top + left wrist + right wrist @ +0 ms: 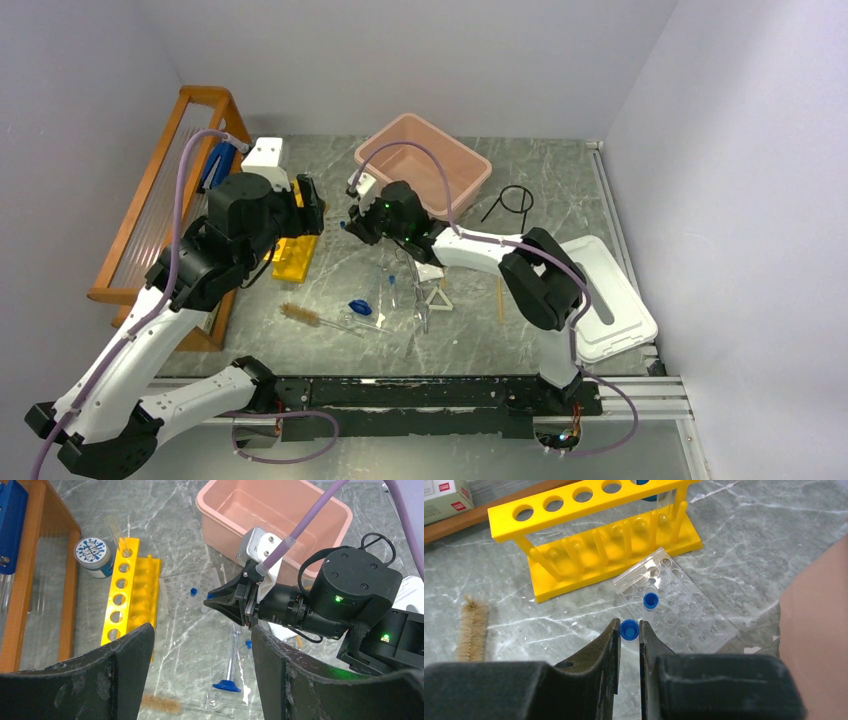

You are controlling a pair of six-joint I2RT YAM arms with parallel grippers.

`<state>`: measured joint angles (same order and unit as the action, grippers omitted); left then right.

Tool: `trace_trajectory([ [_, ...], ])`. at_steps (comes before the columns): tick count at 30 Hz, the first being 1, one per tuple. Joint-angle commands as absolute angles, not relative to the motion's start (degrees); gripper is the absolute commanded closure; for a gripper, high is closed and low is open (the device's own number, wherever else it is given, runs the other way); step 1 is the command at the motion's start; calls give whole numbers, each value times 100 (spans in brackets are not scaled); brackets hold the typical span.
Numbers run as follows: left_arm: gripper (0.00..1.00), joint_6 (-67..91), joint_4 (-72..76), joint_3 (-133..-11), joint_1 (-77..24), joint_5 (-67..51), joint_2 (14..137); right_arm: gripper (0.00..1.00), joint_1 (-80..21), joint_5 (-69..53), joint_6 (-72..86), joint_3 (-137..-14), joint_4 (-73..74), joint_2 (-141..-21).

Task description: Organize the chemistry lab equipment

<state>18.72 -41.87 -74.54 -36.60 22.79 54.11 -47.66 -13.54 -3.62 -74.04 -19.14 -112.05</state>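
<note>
The robot's right gripper will next go down toward the right in the wrist view to release the tube, since the empty well beside the second tube [659, 629] is there below it.
My right gripper [629, 634] is shut on a small blue-capped clear tube [629, 629] and holds it upright just off the near corner of a clear well plate [684, 612]. A second blue-capped tube [651, 600] stands in that plate. The yellow tube rack [594, 545] stands to the left of the plate; it also shows in the top view [295, 255]. My left gripper [202, 635] is open and empty, above the table and facing the right gripper [214, 599]. Below it lie a clear cylinder with a blue base [229, 666] and the brown-bristle brush [160, 705]. The white triangle [438, 298] lies to the right.
The pink tub [425, 160] stands at the back, with the black wire tripod [515, 200] to its right. The white lid [605, 295] lies at the right edge. A wooden rack [160, 190] runs along the left. A blue-and-white lidded jar [94, 555] stands by the yellow rack.
</note>
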Motion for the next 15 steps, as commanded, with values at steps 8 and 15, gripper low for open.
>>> trace_trajectory([
  [8,25,1814,-4347,-7785,-3683,2517,5489,87,-4699,-1263,-705,-7594,-2608,-11521],
  [15,24,1801,-4340,-7616,-3683,2579,5397,87,-4676,-1366,-756,-7785,-2366,-11749],
])
